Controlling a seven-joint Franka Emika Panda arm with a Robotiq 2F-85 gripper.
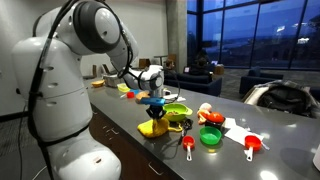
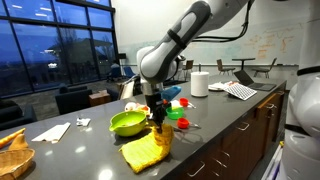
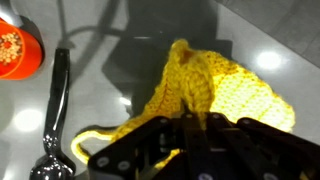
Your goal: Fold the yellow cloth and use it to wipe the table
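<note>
I will lower my gripper and carry the pinched fold to my left, over the flat-lying part of the yellow cloth (image 1: 150, 129) (image 3: 245, 97), to fold the cloth.
The yellow knitted cloth (image 2: 145, 150) lies on the dark grey table (image 2: 90, 155) near its front edge; one part is pulled up off the surface. It also shows in an exterior view (image 1: 153, 127) and covers the middle part of the wrist view (image 3: 215, 95). My gripper (image 2: 157, 122) is shut on a pinched fold of the cloth and holds that fold lifted while the rest drapes onto the table. In the wrist view the black jaws (image 3: 190, 125) close together on the yellow fabric.
A lime green bowl (image 2: 128, 122) stands just behind the cloth. Red and green measuring cups (image 1: 210, 135) and spoons (image 1: 250, 146) lie nearby. A black-handled utensil (image 3: 55, 110) and an orange-red cup (image 3: 15, 50) show beside the cloth. A paper roll (image 2: 199, 84) stands further back.
</note>
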